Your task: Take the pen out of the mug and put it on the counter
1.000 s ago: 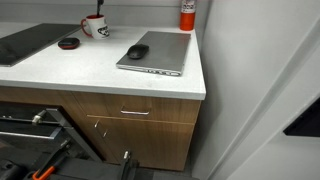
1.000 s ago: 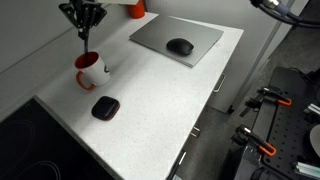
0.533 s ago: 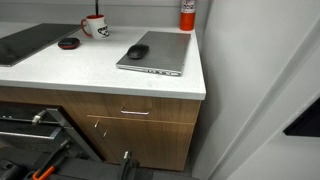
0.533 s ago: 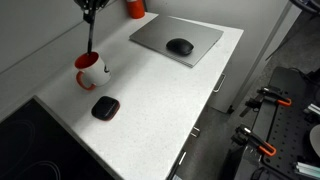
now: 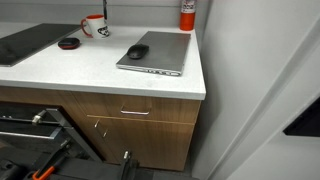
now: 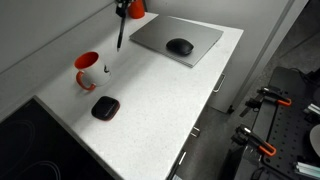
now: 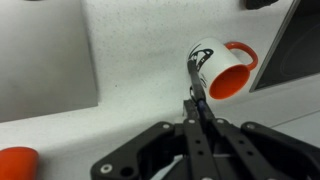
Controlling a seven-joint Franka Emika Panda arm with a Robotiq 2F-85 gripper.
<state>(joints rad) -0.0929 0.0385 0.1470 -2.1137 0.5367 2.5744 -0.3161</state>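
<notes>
The counter by the laptop's mug-side edge is empty. My gripper should next lower the pen toward it.
My gripper (image 7: 197, 120) is shut on the pen (image 7: 196, 84), a thin dark stick that hangs straight down from the jaws. In an exterior view the pen (image 6: 120, 30) hangs above the counter (image 6: 150, 100), clear of the mug (image 6: 88, 70) and to its right; the gripper is mostly cut off by the top edge. The white mug with red handle and red inside stands upright and empty, also in the wrist view (image 7: 222, 68) and at the back of the counter (image 5: 95, 26).
A closed grey laptop (image 6: 178, 40) with a black mouse (image 6: 180, 46) on it lies near the counter's corner. A red canister (image 6: 135, 8) stands by the wall. A flat black-and-red disc (image 6: 105, 107) lies in front of the mug. Wood drawers (image 5: 135, 112) sit below.
The gripper has lifted the pen out of the mug and carried it sideways toward the laptop and canister. The mug has not moved.
</notes>
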